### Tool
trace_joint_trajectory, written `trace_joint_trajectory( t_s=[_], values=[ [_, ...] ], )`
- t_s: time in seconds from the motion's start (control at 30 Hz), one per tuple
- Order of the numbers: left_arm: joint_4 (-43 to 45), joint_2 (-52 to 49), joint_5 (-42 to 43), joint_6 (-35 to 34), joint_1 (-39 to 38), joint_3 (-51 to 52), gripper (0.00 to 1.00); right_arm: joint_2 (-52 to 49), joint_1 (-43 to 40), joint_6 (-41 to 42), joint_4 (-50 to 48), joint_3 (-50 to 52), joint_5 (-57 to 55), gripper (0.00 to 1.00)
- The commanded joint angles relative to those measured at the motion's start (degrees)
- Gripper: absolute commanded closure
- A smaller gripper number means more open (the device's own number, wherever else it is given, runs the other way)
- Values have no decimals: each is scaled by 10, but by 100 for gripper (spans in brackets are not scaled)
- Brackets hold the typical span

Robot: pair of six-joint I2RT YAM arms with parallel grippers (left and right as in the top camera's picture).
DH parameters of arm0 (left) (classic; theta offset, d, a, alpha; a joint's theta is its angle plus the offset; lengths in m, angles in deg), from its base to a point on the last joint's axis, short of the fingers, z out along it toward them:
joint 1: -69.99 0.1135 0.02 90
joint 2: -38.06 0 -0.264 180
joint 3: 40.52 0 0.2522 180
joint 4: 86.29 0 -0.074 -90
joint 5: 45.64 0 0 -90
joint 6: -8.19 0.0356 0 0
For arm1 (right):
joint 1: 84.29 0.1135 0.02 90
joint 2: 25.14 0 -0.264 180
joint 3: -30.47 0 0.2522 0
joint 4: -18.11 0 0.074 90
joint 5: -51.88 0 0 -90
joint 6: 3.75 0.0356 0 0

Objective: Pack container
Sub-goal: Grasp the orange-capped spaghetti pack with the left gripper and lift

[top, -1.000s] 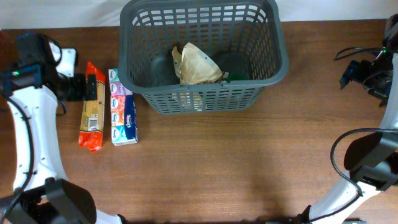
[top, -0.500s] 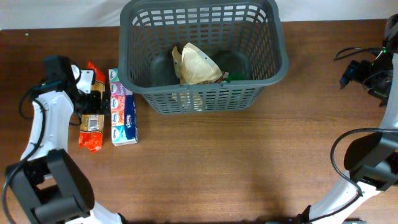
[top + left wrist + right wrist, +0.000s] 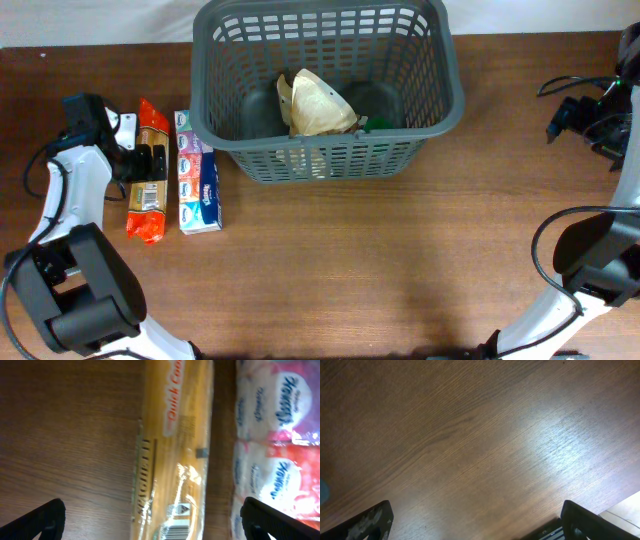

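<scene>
My left gripper will next go down onto the middle of the spaghetti pack (image 3: 147,190) and close. The wood along the left long edge of the pack is empty, and a narrow strip of bare wood separates its right long edge from the tissue packs.
The container (image 3: 452,95) is a large dark grey lattice basket at the back middle of the table. It holds a tan paper bag (image 3: 318,103) and something dark green beside it. Left of it lie an orange spaghetti pack (image 3: 147,190) and a tissue multipack (image 3: 198,185). My left gripper (image 3: 150,160) is open, straddling the spaghetti pack (image 3: 172,450) from above, with the tissue pack (image 3: 272,435) at its right finger. My right gripper (image 3: 580,120) is open and empty, over bare table at the far right.
The table's back edge runs behind the basket. A black cable (image 3: 560,85) loops near the right arm. The right wrist view shows bare wood (image 3: 470,445) and a table edge at the lower right.
My left arm came down over the spaghetti pack, with its fingers still above it. The right arm has not moved.
</scene>
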Motion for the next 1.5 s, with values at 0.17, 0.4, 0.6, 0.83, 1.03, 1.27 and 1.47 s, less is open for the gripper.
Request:
trace_joint_trajectory(
  t_s=[0.17, 0.4, 0.6, 0.83, 1.03, 1.27, 1.47],
  values=[
    [18, -31, 9, -6, 9, 3, 1, -1, -5, -2, -2, 3, 1, 1],
    [41, -56, 11, -1, 9, 3, 1, -1, -5, -2, -2, 3, 1, 1],
    [49, -86, 18, -2, 9, 3, 1, -1, -5, -2, -2, 3, 1, 1],
    [51, -108, 18, -2, 9, 3, 1, -1, -5, -2, -2, 3, 1, 1],
    [54, -115, 18, -2, 9, 3, 1, -1, -5, -2, -2, 3, 1, 1],
    [54, -116, 26, -2, 9, 3, 20, -1, -5, -2, -2, 3, 1, 1],
    [53, -116, 28, -2, 9, 3, 98, -1, -5, -2, -2, 3, 1, 1]
  ],
)
